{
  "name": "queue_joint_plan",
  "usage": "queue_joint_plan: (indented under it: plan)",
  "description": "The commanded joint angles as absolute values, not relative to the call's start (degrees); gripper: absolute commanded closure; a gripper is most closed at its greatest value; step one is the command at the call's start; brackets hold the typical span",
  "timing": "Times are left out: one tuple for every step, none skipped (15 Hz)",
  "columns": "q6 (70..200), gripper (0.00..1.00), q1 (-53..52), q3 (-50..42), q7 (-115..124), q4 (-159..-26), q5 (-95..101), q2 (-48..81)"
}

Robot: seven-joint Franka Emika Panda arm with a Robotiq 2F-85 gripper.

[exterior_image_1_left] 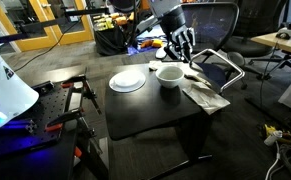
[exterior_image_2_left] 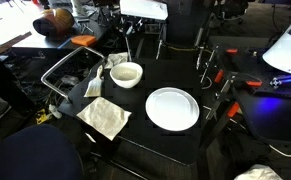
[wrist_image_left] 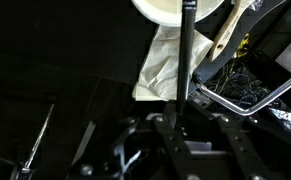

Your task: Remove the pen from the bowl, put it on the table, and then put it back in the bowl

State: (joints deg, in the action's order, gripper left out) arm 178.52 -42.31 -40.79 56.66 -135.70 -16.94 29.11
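The white bowl [exterior_image_1_left: 169, 75] [wrist_image_left: 166, 8] is below my gripper, so my gripper will next move down to bring the pen's tip into the bowl and let the pen go there.
The white bowl [exterior_image_1_left: 169, 75] stands on the black table [exterior_image_1_left: 150, 112], next to a flat white plate [exterior_image_1_left: 127, 81]. My gripper [exterior_image_1_left: 181, 50] hangs well above the table, beyond the bowl's far side. In the wrist view the gripper [wrist_image_left: 182, 112] is shut on the pen [wrist_image_left: 186, 55], a thin dark stick that points from the fingers toward the bowl's rim [wrist_image_left: 170, 12]. The pen's tip is at or over the bowl; I cannot tell if it touches. In an exterior view the bowl [exterior_image_2_left: 126, 73] sits near the table's far corner, below the gripper [exterior_image_2_left: 131, 32].
A crumpled napkin [exterior_image_1_left: 203, 95] lies at the table edge beside the bowl, and also shows in the wrist view [wrist_image_left: 163, 68]. A metal-framed chair [exterior_image_2_left: 70, 72] stands close to that edge. Red clamps [exterior_image_1_left: 77, 92] and equipment sit beside the table.
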Motion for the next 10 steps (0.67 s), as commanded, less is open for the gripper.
queue_joint_plan:
  plan:
    - [177.32,0.96,-49.56,-46.45,59.74,-134.36,-16.95,33.21]
    - [176.96,0.96,-50.76,-47.23,60.29,-134.04,-17.07,34.16]
    - [176.75,0.96,-51.75,-47.86,60.5,-133.82,-17.16,34.99]
    - [176.82,0.96,-51.96,-47.88,60.95,-133.51,-16.97,35.8]
    - [176.67,0.96,-52.66,-48.24,61.22,-133.09,-17.18,37.0]
    - [176.41,0.96,-52.91,-48.34,61.19,-132.77,-17.22,37.56]
    - [176.34,0.96,-52.79,-48.09,61.43,-132.27,-17.28,38.39]
    - [176.28,0.96,-52.6,-47.84,61.57,-131.83,-17.29,39.07]
    - [176.26,0.96,-52.45,-47.58,61.51,-131.4,-17.3,39.7]
    - [176.28,0.96,-52.34,-47.44,61.57,-130.84,-17.39,40.54]
